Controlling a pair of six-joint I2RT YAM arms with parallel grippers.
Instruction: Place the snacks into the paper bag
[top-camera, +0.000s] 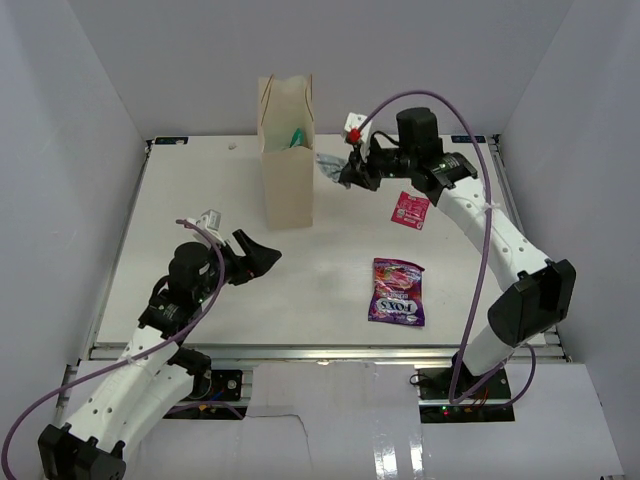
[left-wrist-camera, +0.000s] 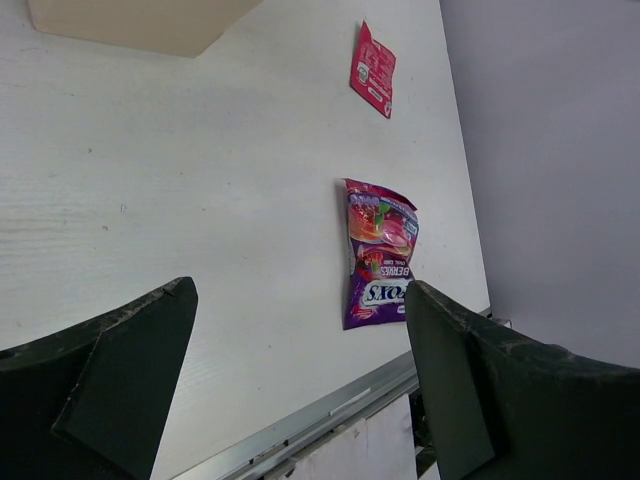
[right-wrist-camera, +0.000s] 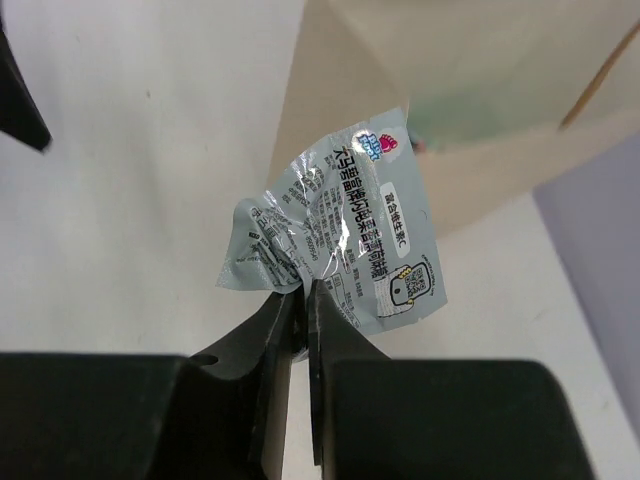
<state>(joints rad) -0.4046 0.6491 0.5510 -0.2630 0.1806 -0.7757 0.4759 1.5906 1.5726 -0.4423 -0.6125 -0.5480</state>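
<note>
The packet is still outside the bag, so I need to lift my right gripper outward and to the left in the top view next, over the bag's opening (top-camera: 284, 120) (right-wrist-camera: 480, 105), and let go.
The cream paper bag (top-camera: 288, 150) stands upright at the back centre, with a teal-and-white packet (top-camera: 297, 137) showing inside. My right gripper (top-camera: 349, 174) is shut on a silver-grey packet (right-wrist-camera: 335, 237), held in the air just right of the bag; the packet also shows in the top view (top-camera: 330, 166). The bag fills the far side of the right wrist view (right-wrist-camera: 480, 110). A small pink-red packet (top-camera: 409, 210) and a purple-pink packet (top-camera: 397, 291) lie flat on the table. My left gripper (top-camera: 262, 256) is open and empty, low at the left; the purple-pink packet (left-wrist-camera: 378, 252) lies beyond it.
White walls enclose the table on three sides. The metal front rail (top-camera: 320, 352) runs along the near edge. The bag's lower corner (left-wrist-camera: 140, 25) and the pink-red packet (left-wrist-camera: 373, 68) show far off in the left wrist view.
</note>
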